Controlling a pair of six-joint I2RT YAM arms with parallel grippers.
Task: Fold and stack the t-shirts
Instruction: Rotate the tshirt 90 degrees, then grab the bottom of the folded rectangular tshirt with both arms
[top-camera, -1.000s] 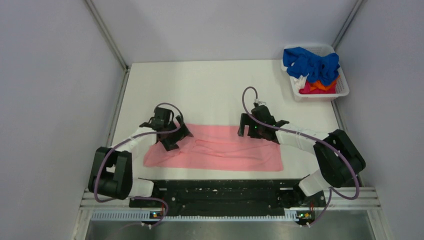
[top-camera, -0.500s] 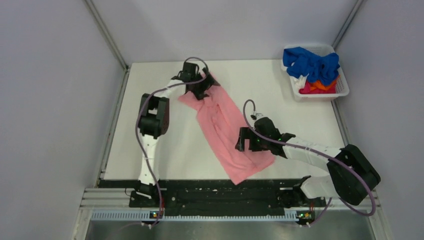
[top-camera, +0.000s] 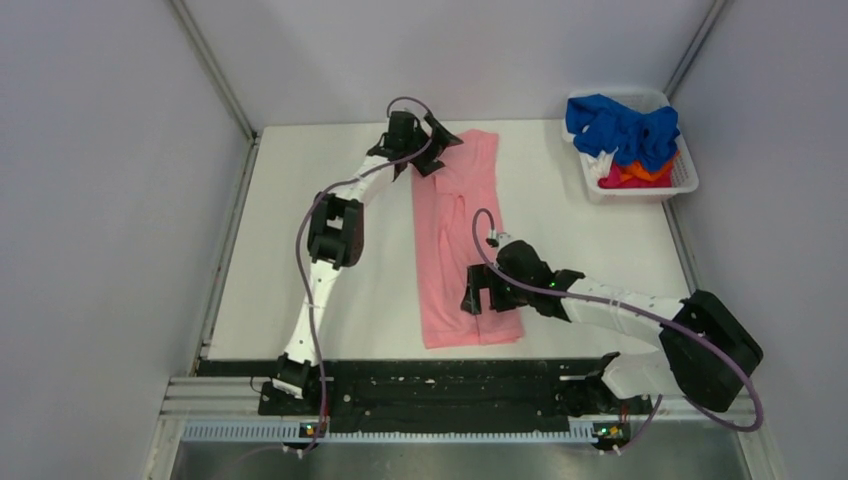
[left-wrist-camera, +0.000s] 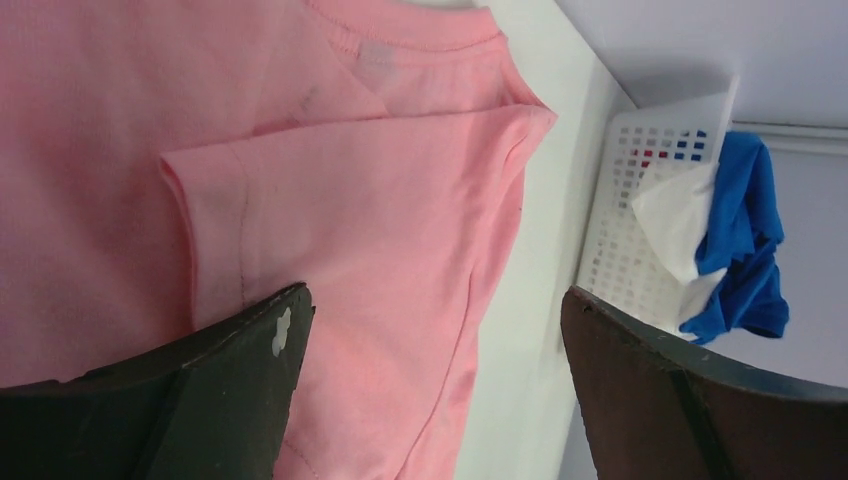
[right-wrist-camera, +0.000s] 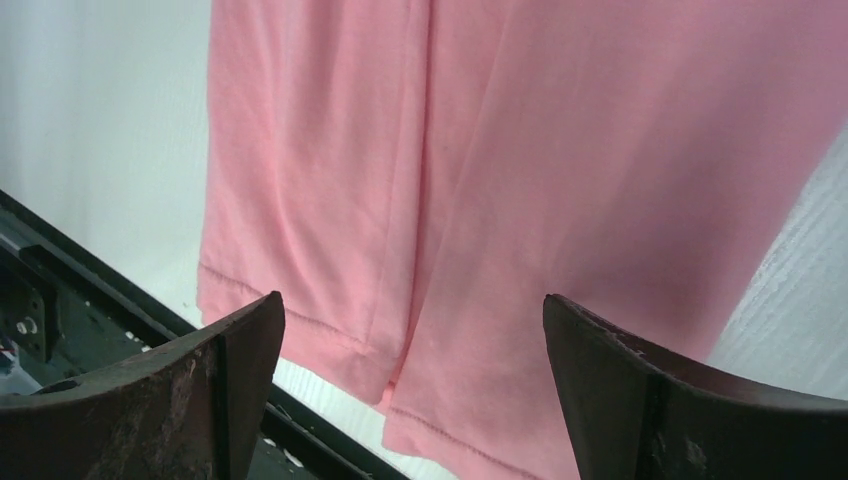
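My left gripper goes back along the t-shirt next and closes on the hem corner farther from the basket, since that corner lies well back of the gripper.
The salmon-pink t-shirt (top-camera: 455, 240) lies flat on the white table, folded lengthwise, collar at the far end and hem near the front edge. My left gripper (top-camera: 435, 145) is open over its collar end; in the left wrist view a folded sleeve (left-wrist-camera: 360, 210) lies between the fingers (left-wrist-camera: 200, 390). My right gripper (top-camera: 490, 295) is open above the hem end; the right wrist view shows the hem (right-wrist-camera: 430, 400) between the fingers (right-wrist-camera: 650, 410). Royal blue (top-camera: 620, 125), orange (top-camera: 645, 172) and red (top-camera: 615, 180) t-shirts lie bunched in the basket.
The white plastic basket (top-camera: 685, 180) stands at the back right corner and shows in the left wrist view (left-wrist-camera: 640, 200). A black rail (top-camera: 440, 385) runs along the table's front edge. Grey walls close in the left, back and right sides.
The shirt has swung from lying crosswise to lengthwise. My left gripper carried its collar end to the far middle and now stands open. My right gripper moved nearer with the hem end.
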